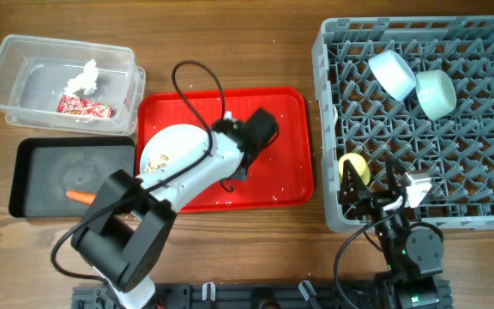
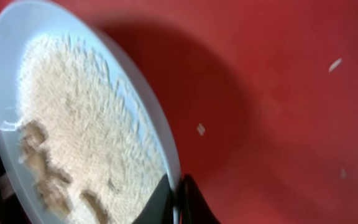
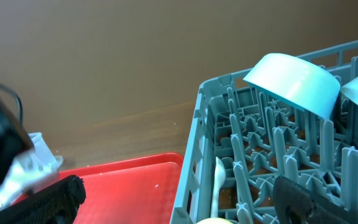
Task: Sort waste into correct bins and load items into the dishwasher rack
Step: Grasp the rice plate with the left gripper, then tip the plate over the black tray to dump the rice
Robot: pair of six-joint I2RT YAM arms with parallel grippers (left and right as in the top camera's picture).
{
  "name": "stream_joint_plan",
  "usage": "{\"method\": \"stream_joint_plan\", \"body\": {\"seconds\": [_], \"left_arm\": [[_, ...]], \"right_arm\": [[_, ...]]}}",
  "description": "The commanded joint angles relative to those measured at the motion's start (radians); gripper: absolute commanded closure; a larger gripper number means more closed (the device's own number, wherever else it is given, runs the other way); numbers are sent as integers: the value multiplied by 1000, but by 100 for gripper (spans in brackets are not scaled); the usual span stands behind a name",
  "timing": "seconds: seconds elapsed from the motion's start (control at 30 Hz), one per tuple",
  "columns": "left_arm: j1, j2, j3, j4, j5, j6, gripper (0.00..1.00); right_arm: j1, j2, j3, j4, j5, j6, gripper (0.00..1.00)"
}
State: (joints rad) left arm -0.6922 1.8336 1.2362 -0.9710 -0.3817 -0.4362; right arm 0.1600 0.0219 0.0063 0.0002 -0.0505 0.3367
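Note:
My left gripper needs to tip the plate over the black tray next, because scraps cover the plate. Then it will carry the plate across into the rack's free slots beside the bowl and let go of it.
My left gripper is shut on the rim of the light blue plate, held tilted over the red tray; it also shows in the overhead view. The plate carries beige food scraps and rice-like crumbs. My right gripper is open and empty over the grey dishwasher rack's front left corner, seen from overhead. The rack holds a light blue bowl, a pale green bowl, a yellow cup and a white spoon.
The clear tub at the back left holds a white tissue and a red wrapper. The black tray in front of it holds a carrot. Loose crumbs lie on the red tray.

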Motion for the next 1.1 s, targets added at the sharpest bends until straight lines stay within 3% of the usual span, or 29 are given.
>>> {"method": "stream_joint_plan", "body": {"seconds": [0.0, 0.17, 0.3, 0.5, 0.77, 0.93, 1.07], "left_arm": [[37, -70, 186, -152, -61, -13, 96], [156, -162, 245, -207, 17, -21, 96], [418, -232, 245, -220, 317, -9, 96], [797, -251, 235, -219, 684, 164, 96], [1159, -252, 140, -220, 1213, 527, 96], [1395, -261, 134, -341, 1552, 758, 96], [1594, -261, 83, -532, 1719, 1019, 96]], "right_arm": [[-3, -6, -1, 3, 9, 7, 0], [-3, -6, -1, 2, 9, 7, 0], [-3, -6, -1, 2, 9, 7, 0], [-3, -6, -1, 2, 9, 6, 0], [-3, -6, -1, 3, 9, 7, 0], [-3, -6, -1, 3, 9, 7, 0], [-3, -6, -1, 2, 9, 7, 0]]}}
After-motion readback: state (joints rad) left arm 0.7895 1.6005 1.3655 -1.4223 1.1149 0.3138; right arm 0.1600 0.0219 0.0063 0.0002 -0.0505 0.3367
